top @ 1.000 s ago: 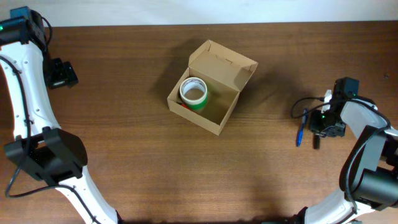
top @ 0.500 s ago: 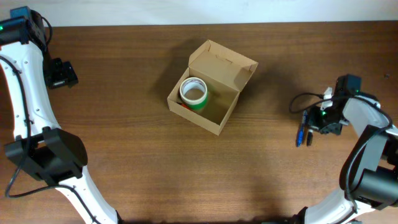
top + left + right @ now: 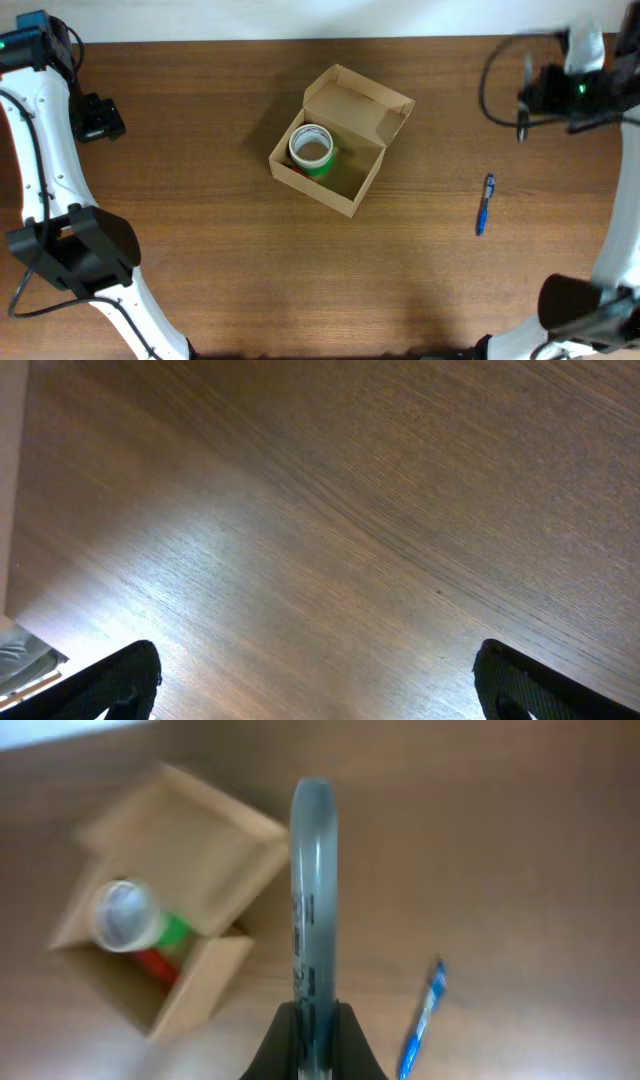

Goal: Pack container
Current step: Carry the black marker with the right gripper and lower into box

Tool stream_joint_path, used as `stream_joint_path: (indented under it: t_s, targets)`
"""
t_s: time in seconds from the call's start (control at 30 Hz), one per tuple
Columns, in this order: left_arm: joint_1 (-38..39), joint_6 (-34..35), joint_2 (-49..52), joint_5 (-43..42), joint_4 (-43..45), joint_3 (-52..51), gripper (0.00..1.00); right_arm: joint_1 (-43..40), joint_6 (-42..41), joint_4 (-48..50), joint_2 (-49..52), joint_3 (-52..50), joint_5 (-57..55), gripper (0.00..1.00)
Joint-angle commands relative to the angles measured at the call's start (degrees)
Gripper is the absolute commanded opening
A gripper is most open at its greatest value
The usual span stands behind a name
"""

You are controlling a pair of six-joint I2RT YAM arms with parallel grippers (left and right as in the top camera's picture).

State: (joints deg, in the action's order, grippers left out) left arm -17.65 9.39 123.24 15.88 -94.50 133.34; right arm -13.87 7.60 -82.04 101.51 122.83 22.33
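Observation:
The box's near side point(image 3: 128, 984) lies below my right gripper, to its left in the overhead view, so the gripper needs to swing across and down inside that side to release the marker point(image 3: 313, 890).
The container point(image 3: 360, 102) is a tan cardboard box, open, lid flap tilted back, at the table's middle. Inside it stands a white tape roll point(image 3: 311, 147) with green on its lower side, beside a red object. My right gripper point(image 3: 535, 98) is raised at the far right, blurred, and shut on a grey marker point(image 3: 313, 890) that points towards the table's back edge. A blue pen point(image 3: 485, 203) lies on the table right of the box; it also shows in the right wrist view point(image 3: 421, 1020). My left gripper point(image 3: 100, 118) is open and empty over bare wood at the far left point(image 3: 320, 695).
The wooden table's back edge point(image 3: 200, 40) runs along the top. A cable point(image 3: 490, 85) loops from the right arm. The left arm's white links point(image 3: 50, 160) run down the left side.
My right gripper rose from the table beside the blue pen and moved up and back with the grey marker in it. The blue pen stayed on the table. The left arm has not moved.

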Motion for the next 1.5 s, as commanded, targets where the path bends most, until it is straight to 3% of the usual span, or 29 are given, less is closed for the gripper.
stream_joint_path:
  t_s: [0.0, 0.27, 0.43, 0.97, 1.47]
  targets:
    - [-0.3, -0.5, 0.0, -0.2, 0.0, -0.2, 1.0, 10.6, 5.8, -4.7, -1.9, 11.9, -1.4, 0.04]
    - [-0.3, -0.5, 0.0, -0.2, 0.0, -0.2, 1.0, 35.5, 5.7, -6.2, -0.2, 15.6, -21.9, 0.03]
    - [-0.3, -0.5, 0.0, -0.2, 0.0, -0.2, 1.0, 43.6, 5.7, -6.1, 5.1, 14.1, -25.2, 0.03]
    - [-0.3, -0.5, 0.0, -0.2, 0.0, -0.2, 1.0, 47.3, 5.5, 1.0, 26.4, 13.4, -24.0, 0.04]
    - [-0.3, -0.5, 0.0, -0.2, 0.0, -0.2, 1.0, 47.2, 3.5, 1.6, 33.9, 11.7, -20.7, 0.04]
